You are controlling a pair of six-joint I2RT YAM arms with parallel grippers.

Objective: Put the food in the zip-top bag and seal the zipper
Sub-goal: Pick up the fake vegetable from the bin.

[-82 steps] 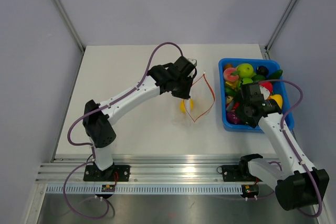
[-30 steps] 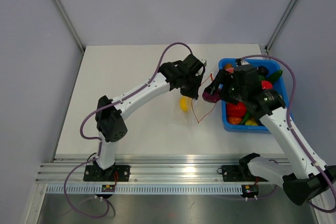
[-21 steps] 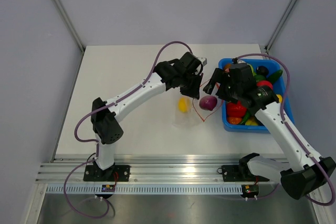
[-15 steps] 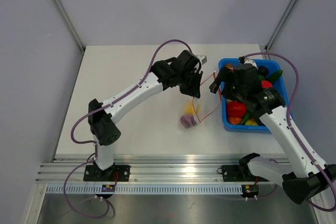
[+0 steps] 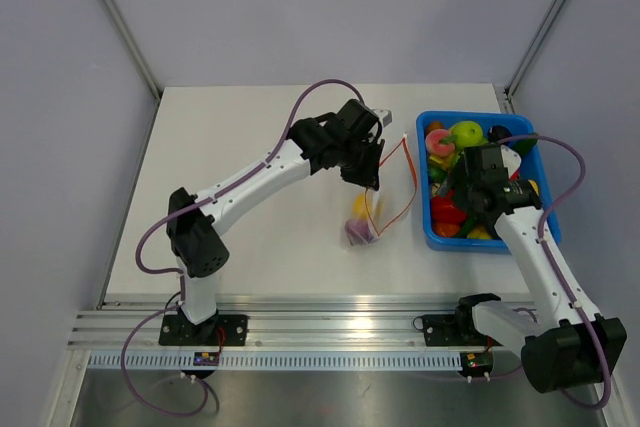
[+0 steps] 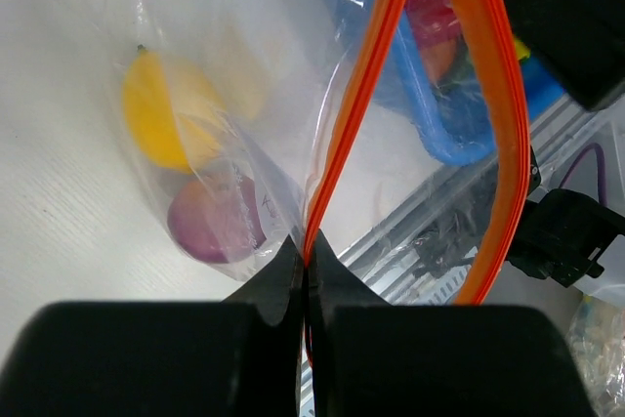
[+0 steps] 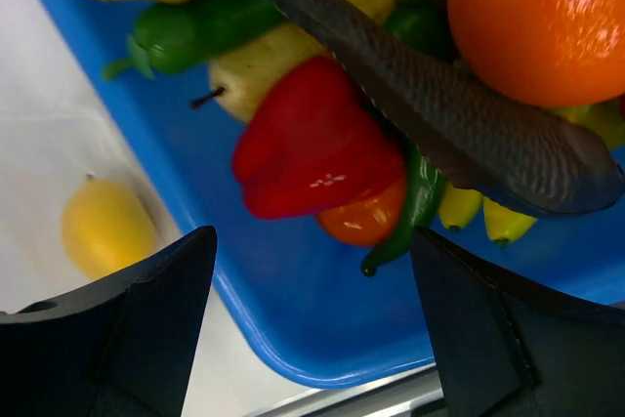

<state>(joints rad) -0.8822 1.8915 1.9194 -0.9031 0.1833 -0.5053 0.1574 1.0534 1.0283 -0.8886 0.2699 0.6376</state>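
The right gripper moves down into the blue bin next, its open fingers straddling the red pepper.
The clear zip-top bag hangs open beside the blue bin, and my left gripper is shut on its orange zipper. In the left wrist view the fingertips pinch one side of the zipper, while the other side loops wide to the right. Inside the bag lie a yellow food piece and a purple one. My right gripper hovers open and empty over the bin's food. Just beyond its jaws are a red pepper and an orange-red piece.
The blue bin at the right holds several more toy foods: an orange, a green pepper, a long dark piece and yellow pieces. Its near-left corner lies under the right gripper. Purple cables arc over both arms.
The right gripper carried the purple piece over the bag's mouth, let it drop inside, and swung back over the bin. The left gripper kept its hold on the zipper.
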